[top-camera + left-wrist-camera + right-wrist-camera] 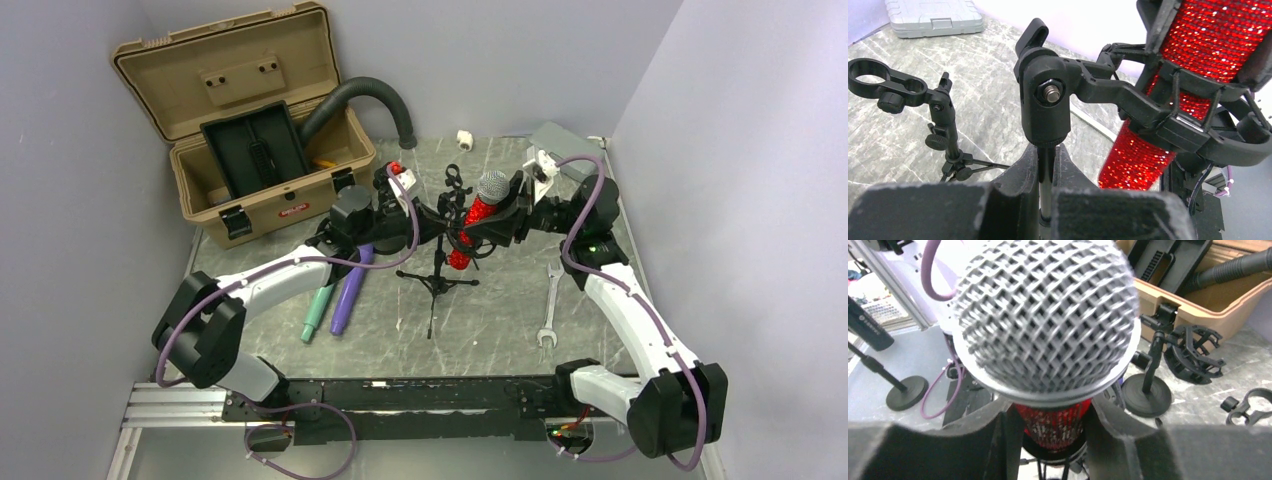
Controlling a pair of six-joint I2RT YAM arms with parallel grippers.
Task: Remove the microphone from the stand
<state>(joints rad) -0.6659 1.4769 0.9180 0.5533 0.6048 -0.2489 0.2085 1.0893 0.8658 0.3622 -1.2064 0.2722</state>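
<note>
The red body still passes through the mount [1198,132], so my left gripper should keep the stand, then move it toward the wrench's side of the tabletop before release.
The microphone [478,215] has a red glitter body and a silver mesh head, and sits tilted in the black shock mount [1198,132] of a small tripod stand [437,280] at mid-table. My left gripper [425,228] is shut on the stand's thin pole [1048,170], just under the swivel joint [1045,95]. My right gripper [507,215] is shut on the microphone's red body [1058,422], just below the mesh head [1048,315]. The red body [1135,160] still passes through the mount.
An open tan toolbox [250,130] with a black hose [370,95] stands at the back left. A teal tool [320,305] and a purple tool [348,290] lie left of the stand, a wrench [548,305] to its right. A second stand [943,125] and a grey case [560,140] are behind.
</note>
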